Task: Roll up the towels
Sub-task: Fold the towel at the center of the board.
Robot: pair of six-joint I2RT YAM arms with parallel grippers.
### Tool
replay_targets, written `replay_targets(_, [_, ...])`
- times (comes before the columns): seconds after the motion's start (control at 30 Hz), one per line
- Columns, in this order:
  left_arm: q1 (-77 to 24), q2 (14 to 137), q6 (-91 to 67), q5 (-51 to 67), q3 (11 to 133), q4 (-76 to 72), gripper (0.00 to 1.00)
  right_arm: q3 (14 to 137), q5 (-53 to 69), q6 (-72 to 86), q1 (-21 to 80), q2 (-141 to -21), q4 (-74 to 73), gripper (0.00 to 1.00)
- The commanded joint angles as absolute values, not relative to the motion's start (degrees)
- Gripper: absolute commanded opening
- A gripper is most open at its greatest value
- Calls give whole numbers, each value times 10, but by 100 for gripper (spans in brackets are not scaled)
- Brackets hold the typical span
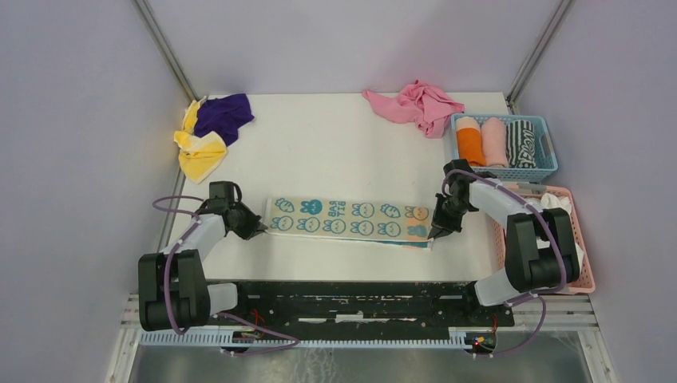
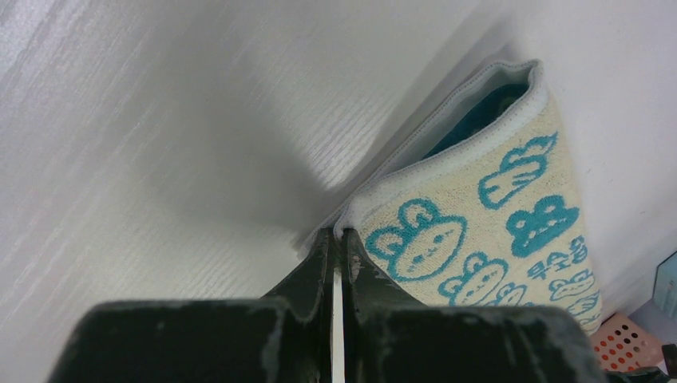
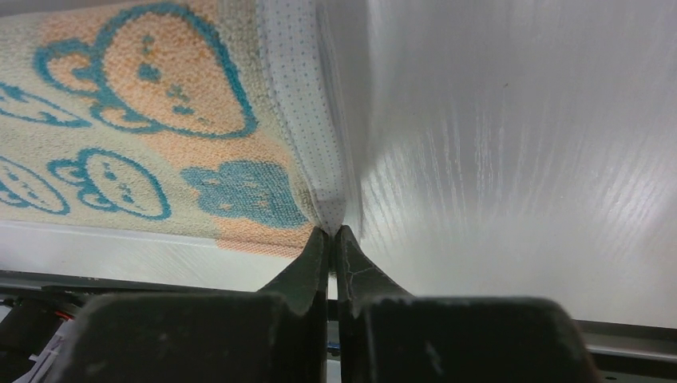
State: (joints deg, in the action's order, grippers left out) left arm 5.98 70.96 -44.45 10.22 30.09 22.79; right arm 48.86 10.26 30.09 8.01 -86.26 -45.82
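Note:
My left gripper will open in place next and release the towel's near corner [image 1: 267, 232] [image 2: 345, 222], as the towel lies folded and that corner sits between my left gripper's fingers on the tabletop.
A teal-and-white towel with cartoon faces [image 1: 349, 219] lies folded into a long strip across the middle of the table. My left gripper [image 1: 261, 229] is shut on the strip's left near corner [image 2: 348, 226]. My right gripper [image 1: 432, 234] is shut on its right near corner [image 3: 330, 217]. In the left wrist view the fold gapes at the end of the towel [image 2: 479, 120] that my left gripper holds. A yellow towel [image 1: 199, 152] and a purple towel [image 1: 224, 116] lie crumpled at the back left.
A pink cloth [image 1: 415, 104] lies bunched at the back right. A blue basket [image 1: 546, 144] beside it holds rolled towels. A pink basket [image 1: 581, 271] with white fabric stands right of my right arm.

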Motion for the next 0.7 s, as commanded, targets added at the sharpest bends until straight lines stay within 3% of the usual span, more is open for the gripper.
replay_targets(0.0, [64,725,-460,73,309,198,3,454,110,326,75,-863,-435,7])
replay_targets(0.4, [65,722,-445,57,348,222,3,394,95,374,75,-888,-376,8])
replay_targets(0.67, [64,729,-442,45,339,219,3,460,62,346,74,-903,-390,8])
